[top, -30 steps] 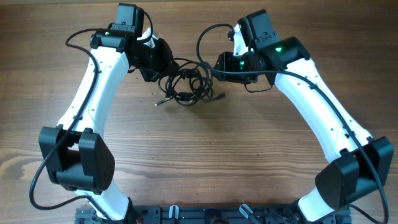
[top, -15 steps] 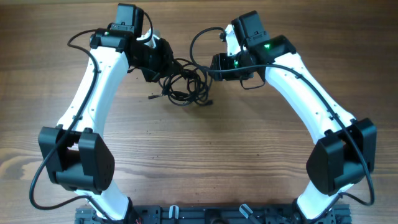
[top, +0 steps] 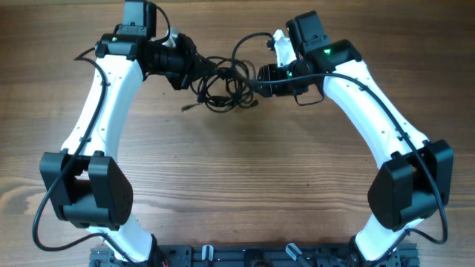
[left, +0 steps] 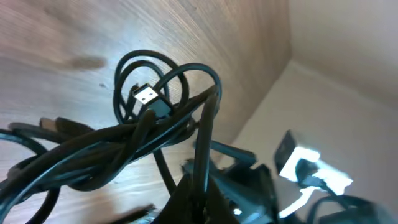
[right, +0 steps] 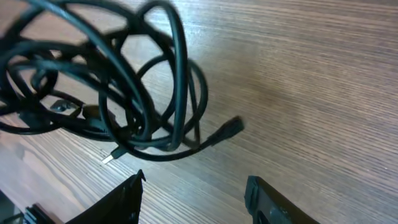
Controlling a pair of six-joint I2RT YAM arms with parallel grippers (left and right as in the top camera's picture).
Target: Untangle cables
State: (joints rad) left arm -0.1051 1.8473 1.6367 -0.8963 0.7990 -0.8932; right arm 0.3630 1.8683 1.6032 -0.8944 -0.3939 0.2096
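Observation:
I need to turn my left gripper, move it slightly to the right in the overhead view, and release the still-tangled clump of cable (top: 227, 83) (left: 121, 146) that hangs from it.
A knotted clump of thin black cables (top: 221, 87) hangs over the far middle of the wooden table. My left gripper (top: 189, 68) is at its left edge and is shut on one strand; in the left wrist view the cables (left: 134, 137) run up from the pinched jaws, with a USB plug end (left: 147, 96) showing. My right gripper (top: 261, 78) is at the clump's right edge, open and empty. In the right wrist view the cables (right: 118, 93) hang beyond the spread fingertips (right: 134, 186), apart from them, with a small plug (right: 230, 129) pointing right.
The wooden table (top: 245, 178) stretches toward the front. A white wall (left: 336, 56) borders the table's far edge. Thick black arm wires (top: 245, 44) loop above the right wrist. A dark rail (top: 245, 256) runs along the front edge.
My left gripper has moved back and a little left with the strand, pulling the clump that way. My right gripper has moved slightly right and stays open.

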